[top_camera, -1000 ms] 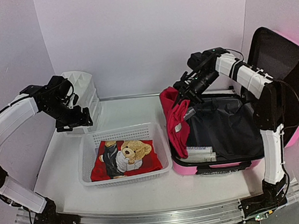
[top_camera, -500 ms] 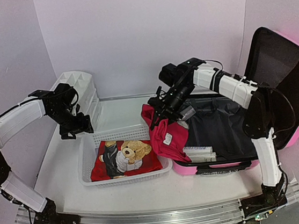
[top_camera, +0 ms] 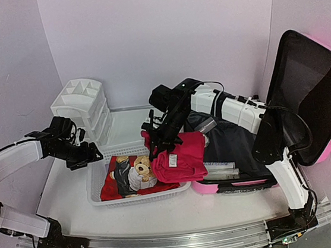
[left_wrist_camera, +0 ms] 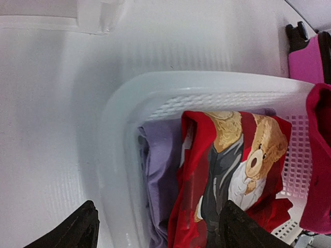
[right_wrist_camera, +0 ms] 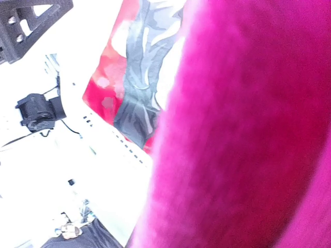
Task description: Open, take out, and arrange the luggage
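Observation:
Next, my right gripper shifts to the left in the top view and lowers the crimson garment over the teddy-bear shirt (top_camera: 137, 176) (right_wrist_camera: 138, 75), since the crimson garment overhangs the basket's rim.
The luggage (top_camera: 320, 91), a bright-pink hard-shell suitcase with black lining, lies open at the right with its lid up; a pink corner of the luggage (left_wrist_camera: 305, 62) shows in the left wrist view. My right gripper (top_camera: 155, 139) is shut on a crimson garment (top_camera: 181, 158), which hangs over the right end of the white mesh basket (top_camera: 98, 181). That garment (right_wrist_camera: 248, 129) covers the right half of the right wrist view and hides the fingers. My left gripper (top_camera: 91, 156) is open over the basket's left rim (left_wrist_camera: 119, 134), with nothing between its fingers (left_wrist_camera: 77, 230).
The basket holds a red teddy-bear shirt (top_camera: 136, 172) lying on a purple cloth (left_wrist_camera: 160, 170). A white drawer organizer (top_camera: 83, 106) stands at the back left. Flat white boxes (top_camera: 221, 168) lie at the suitcase's front edge.
My right gripper has carried the crimson garment left, out of the suitcase and over the basket. My left arm has come forward and down from the organizer to the basket's left end, its fingers narrowing a little.

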Motion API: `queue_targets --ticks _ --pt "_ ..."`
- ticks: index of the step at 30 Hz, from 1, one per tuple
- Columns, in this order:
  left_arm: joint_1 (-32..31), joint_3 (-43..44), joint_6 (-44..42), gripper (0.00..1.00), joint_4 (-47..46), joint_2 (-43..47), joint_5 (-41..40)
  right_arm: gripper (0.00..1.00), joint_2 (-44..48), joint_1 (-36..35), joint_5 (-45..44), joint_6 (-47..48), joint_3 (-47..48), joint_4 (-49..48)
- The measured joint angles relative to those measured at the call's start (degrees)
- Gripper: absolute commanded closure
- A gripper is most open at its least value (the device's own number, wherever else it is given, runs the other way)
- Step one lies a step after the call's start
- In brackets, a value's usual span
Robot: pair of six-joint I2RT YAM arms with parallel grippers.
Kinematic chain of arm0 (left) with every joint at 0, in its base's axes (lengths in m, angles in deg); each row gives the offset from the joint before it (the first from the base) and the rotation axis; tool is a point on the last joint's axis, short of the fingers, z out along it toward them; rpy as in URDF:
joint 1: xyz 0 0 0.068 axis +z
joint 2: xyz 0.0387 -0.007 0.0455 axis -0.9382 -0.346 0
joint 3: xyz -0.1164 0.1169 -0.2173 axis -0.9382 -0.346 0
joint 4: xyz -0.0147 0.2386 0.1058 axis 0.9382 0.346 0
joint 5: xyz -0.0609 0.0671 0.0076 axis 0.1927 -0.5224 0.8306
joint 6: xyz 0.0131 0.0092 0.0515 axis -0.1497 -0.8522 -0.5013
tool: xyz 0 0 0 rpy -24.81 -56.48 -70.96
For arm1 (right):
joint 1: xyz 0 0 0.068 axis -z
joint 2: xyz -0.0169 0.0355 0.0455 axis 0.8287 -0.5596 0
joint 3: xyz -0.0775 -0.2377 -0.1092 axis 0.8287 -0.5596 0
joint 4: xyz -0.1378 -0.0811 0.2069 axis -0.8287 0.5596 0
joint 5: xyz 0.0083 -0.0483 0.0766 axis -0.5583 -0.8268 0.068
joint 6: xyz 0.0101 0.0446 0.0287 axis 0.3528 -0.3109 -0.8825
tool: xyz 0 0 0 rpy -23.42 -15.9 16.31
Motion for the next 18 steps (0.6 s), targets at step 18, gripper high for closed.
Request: queue_targets --ticks 18 --pt "0.90 -5.95 3.30 0.27 -11.80 0.02 7.02 1.00 -4.00 -5.95 -3.89 -0.50 3.82 -3.98"
